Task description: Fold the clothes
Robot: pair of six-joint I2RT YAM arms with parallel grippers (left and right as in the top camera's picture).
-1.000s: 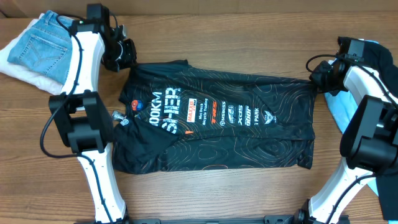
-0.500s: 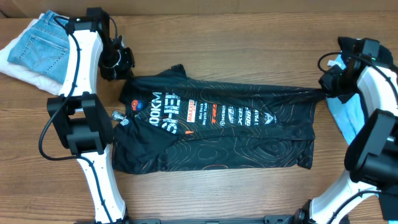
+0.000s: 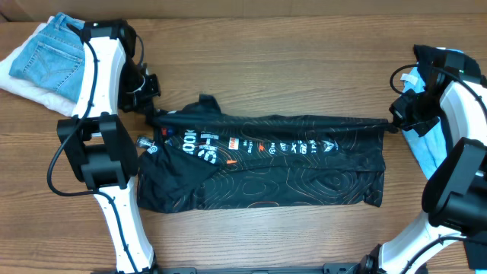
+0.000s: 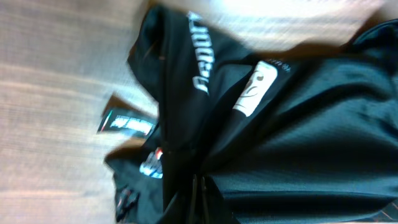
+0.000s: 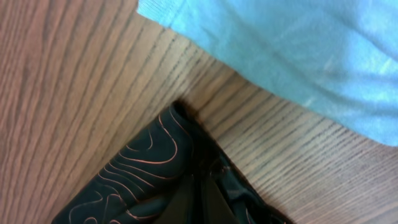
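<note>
My left gripper moves down to the jersey's end by the small tag (image 3: 155, 137) (image 4: 151, 163) below it next and releases the jersey's corner, since the jersey's far edge hangs lifted.
The clothes, a black jersey (image 3: 289, 171) with orange contour lines and white lettering, lies across the middle of the table. Its far edge is lifted and stretched taut between both grippers, so the logo row faces sideways. My left gripper (image 3: 152, 116) is shut on the far left corner; the left wrist view shows the jersey (image 4: 298, 124) bunched at the left gripper (image 4: 199, 205). My right gripper (image 3: 393, 123) is shut on the far right corner. In the right wrist view the patterned jersey (image 5: 143, 168) runs into the right gripper (image 5: 202, 205).
Folded blue jeans (image 3: 49, 57) on white cloth lie at the far left corner. A light blue garment (image 3: 426, 144) (image 5: 292, 50) and a plain black one (image 3: 463, 65) sit at the right edge, under the right arm.
Both grippers moved toward the near side with the jersey's far edge, carrying it toward the lower half. The lettering and logos now show narrower, tilted along the raised fold.
</note>
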